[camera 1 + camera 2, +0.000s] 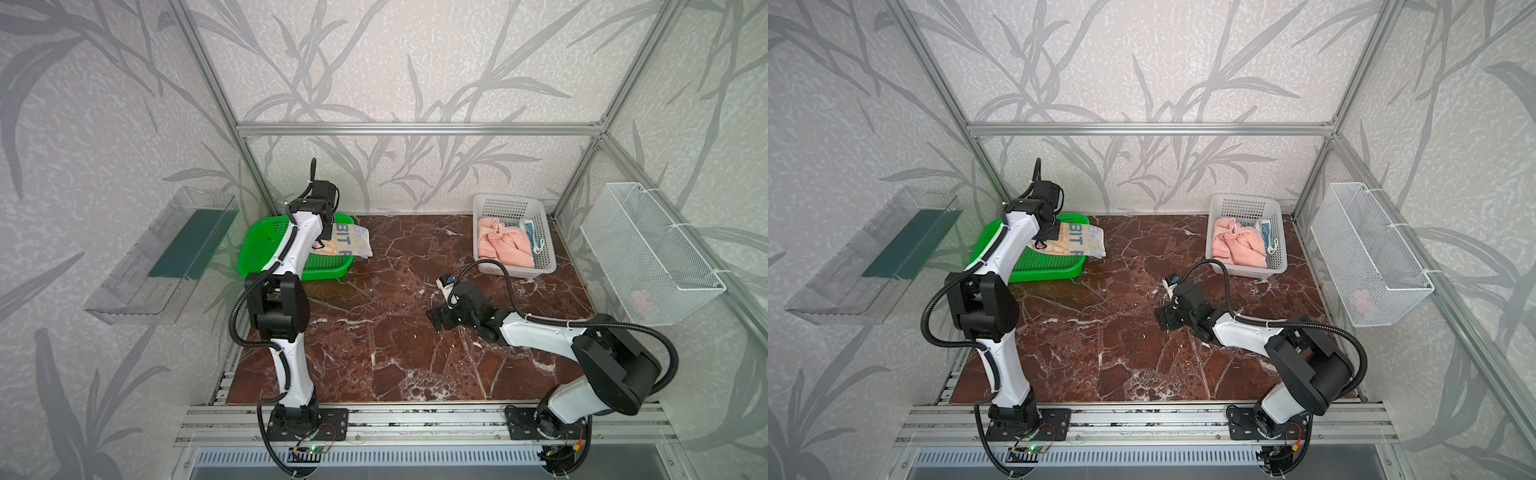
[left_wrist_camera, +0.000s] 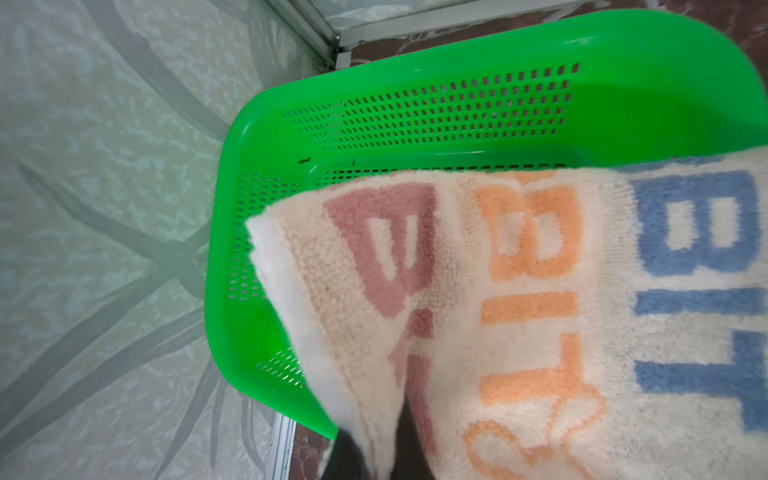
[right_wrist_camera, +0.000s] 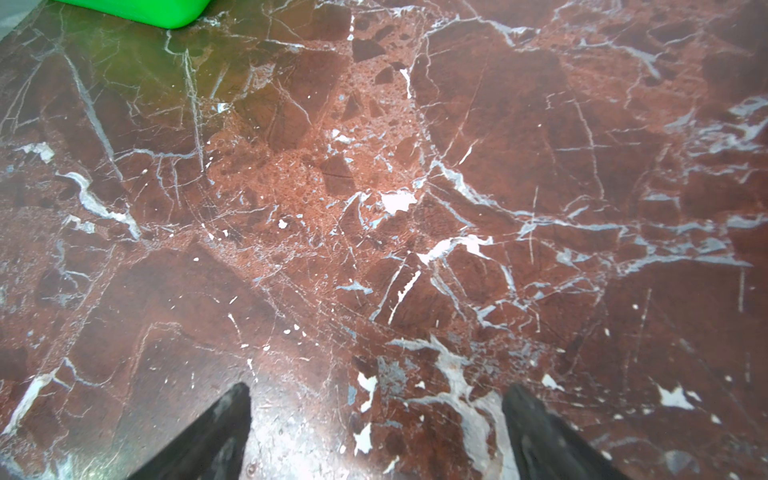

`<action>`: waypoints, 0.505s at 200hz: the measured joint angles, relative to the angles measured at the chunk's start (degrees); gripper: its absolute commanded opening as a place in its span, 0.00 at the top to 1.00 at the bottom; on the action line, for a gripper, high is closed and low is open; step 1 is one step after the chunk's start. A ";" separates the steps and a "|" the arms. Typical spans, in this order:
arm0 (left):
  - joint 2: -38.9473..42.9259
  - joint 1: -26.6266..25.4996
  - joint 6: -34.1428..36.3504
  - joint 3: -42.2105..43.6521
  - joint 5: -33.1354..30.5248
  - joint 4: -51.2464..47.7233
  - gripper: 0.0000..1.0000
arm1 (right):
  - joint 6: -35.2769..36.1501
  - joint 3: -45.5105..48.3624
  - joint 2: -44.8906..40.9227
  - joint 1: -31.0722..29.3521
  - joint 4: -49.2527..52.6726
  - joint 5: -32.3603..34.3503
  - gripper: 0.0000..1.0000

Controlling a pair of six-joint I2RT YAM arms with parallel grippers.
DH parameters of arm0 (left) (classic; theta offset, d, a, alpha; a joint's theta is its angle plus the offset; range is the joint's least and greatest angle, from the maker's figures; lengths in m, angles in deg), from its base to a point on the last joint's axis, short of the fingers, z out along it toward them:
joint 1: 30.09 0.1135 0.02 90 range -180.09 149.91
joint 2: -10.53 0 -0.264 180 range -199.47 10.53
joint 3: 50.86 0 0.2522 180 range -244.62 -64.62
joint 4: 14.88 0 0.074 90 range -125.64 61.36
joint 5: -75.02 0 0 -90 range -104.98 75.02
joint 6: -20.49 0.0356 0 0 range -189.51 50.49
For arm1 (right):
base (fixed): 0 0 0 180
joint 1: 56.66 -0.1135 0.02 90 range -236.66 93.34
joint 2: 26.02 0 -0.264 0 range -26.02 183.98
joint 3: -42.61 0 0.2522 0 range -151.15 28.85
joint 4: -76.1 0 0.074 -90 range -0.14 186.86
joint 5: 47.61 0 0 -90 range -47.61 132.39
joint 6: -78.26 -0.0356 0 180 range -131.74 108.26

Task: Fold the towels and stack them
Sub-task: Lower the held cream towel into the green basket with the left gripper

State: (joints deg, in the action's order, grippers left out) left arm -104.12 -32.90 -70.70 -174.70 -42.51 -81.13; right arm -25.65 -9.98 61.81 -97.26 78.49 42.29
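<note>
The cream towel still hangs over the green tray's rim, so my left gripper will next move down toward the tray's bottom below it and let go of the towel's bunched edge there.
The cream towel (image 1: 351, 245) (image 1: 1086, 245) with orange and blue "BIT" letters hangs over the green tray (image 1: 328, 264) (image 1: 1059, 266), its far end lying past the tray's right rim. My left gripper (image 2: 376, 455) is shut on a bunched edge of this towel (image 2: 540, 311); the cloth mostly hides the jaws. The crumpled pink towel (image 1: 505, 247) (image 1: 1239, 249) and the teal towel (image 1: 532, 237) (image 1: 1269, 237) lie in the white basket. My right gripper (image 1: 436, 320) (image 3: 378, 392) stands open low over bare marble, holding nothing.
The white slotted basket (image 1: 545, 266) stands at the back right of the red marble table (image 1: 395, 324). A wire basket (image 1: 648, 253) hangs on the right wall and a clear plastic shelf (image 1: 166, 253) on the left wall. Aluminium frame posts border the table.
</note>
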 measured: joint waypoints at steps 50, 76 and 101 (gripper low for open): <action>-2.23 1.03 0.72 1.64 -5.40 4.13 1.00 | 0.13 0.00 0.66 -0.79 0.00 0.00 0.06; -4.79 1.49 1.20 2.25 -6.58 5.57 1.00 | 0.24 0.00 1.22 -1.44 0.00 0.02 0.06; -7.56 1.90 1.27 2.36 -7.65 6.32 1.00 | 0.28 -0.20 1.60 -2.05 0.07 0.04 0.06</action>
State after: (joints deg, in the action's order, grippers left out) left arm -111.68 -30.99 -69.43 -172.34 -50.16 -74.81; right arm -25.37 -10.18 63.41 -99.31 78.55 42.34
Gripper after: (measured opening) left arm 0.051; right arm 0.936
